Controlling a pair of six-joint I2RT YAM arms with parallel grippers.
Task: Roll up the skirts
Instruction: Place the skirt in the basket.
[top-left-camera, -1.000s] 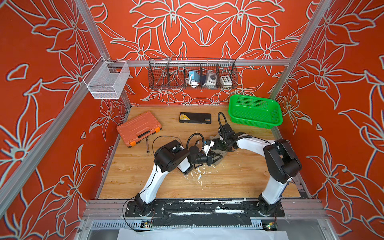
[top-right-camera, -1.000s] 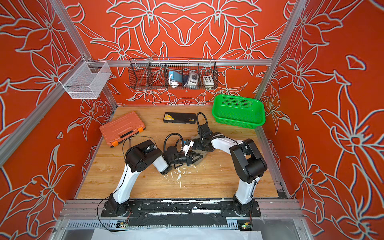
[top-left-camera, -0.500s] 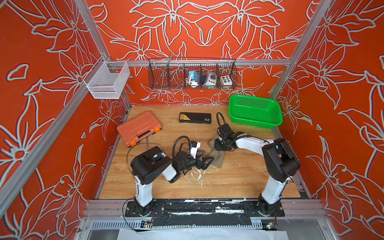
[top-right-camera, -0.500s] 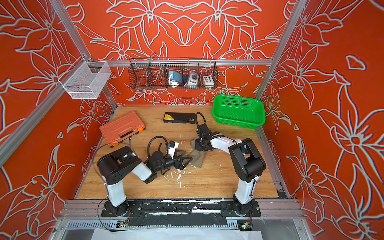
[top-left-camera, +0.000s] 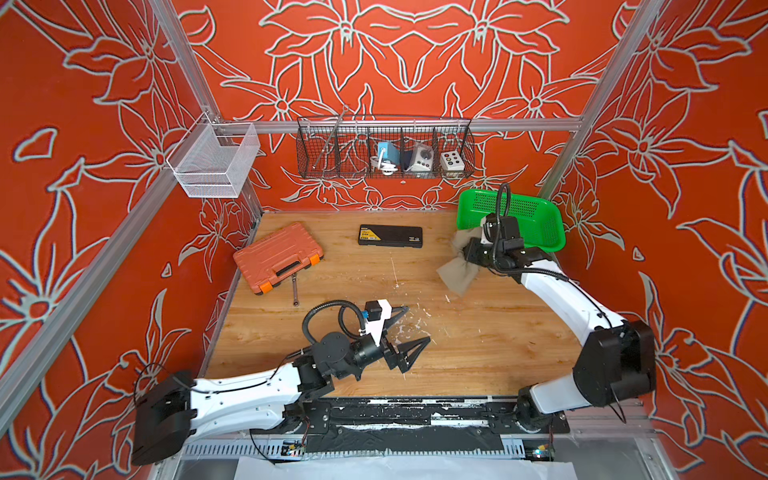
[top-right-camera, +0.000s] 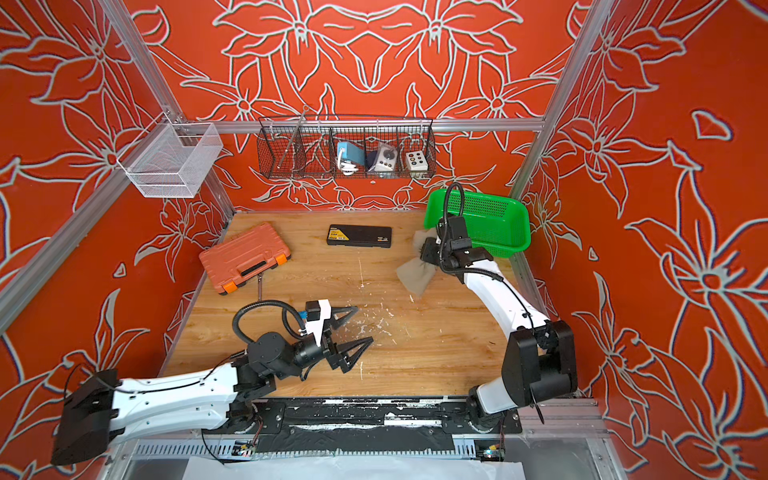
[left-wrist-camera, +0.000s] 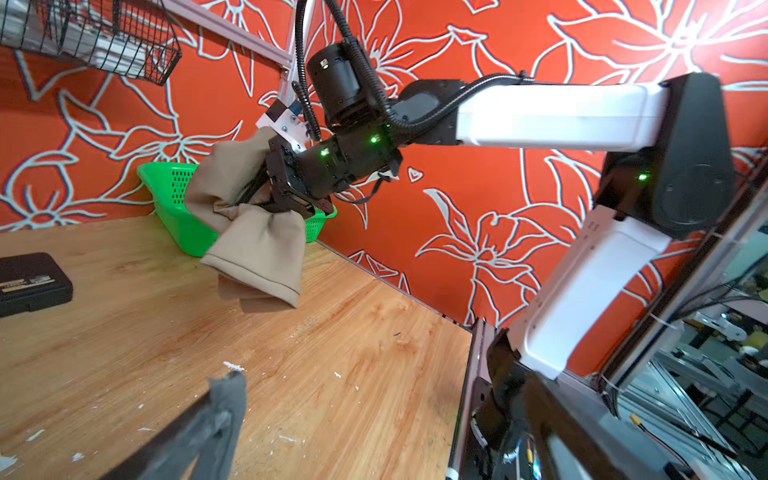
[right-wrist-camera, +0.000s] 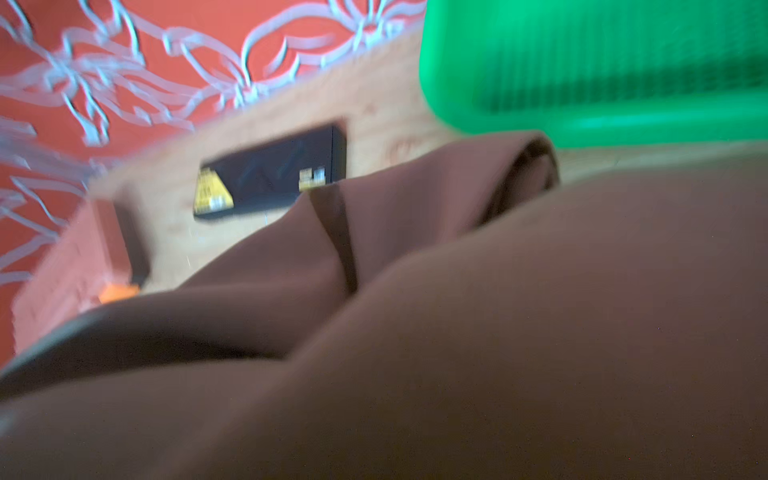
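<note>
The robot's right gripper will rise outward over the basket's rim, go down into the basket's open inside and release the skirts, because they hang outside the green basket (top-left-camera: 540, 243).
The skirts are a single taupe cloth (top-left-camera: 455, 272) (top-right-camera: 415, 276), bunched in folds and hanging from my right gripper (top-left-camera: 466, 252) (top-right-camera: 428, 253) beside the near left corner of the green basket (top-left-camera: 540, 243). The left wrist view shows the right gripper (left-wrist-camera: 268, 195) shut on the skirts (left-wrist-camera: 253, 241), whose lower end hangs close over the wood. In the right wrist view the cloth (right-wrist-camera: 457, 311) hides the jaws. My left gripper (top-left-camera: 417, 324) (top-right-camera: 365, 323) (left-wrist-camera: 382, 411) stands open and empty high over the front middle of the table.
An orange tool case (top-left-camera: 277, 257) with a small wrench (top-left-camera: 295, 289) beside it lies at the left. A black case (top-left-camera: 390, 236) lies at the back middle. On the back wall hangs a black wire rack (top-left-camera: 384, 149), and on the left wall a white mesh basket (top-left-camera: 214, 160).
The left gripper opened, let go of the cloth and drew back toward the front. The right gripper shut on the skirts and carried them from the table's middle to beside the green basket.
</note>
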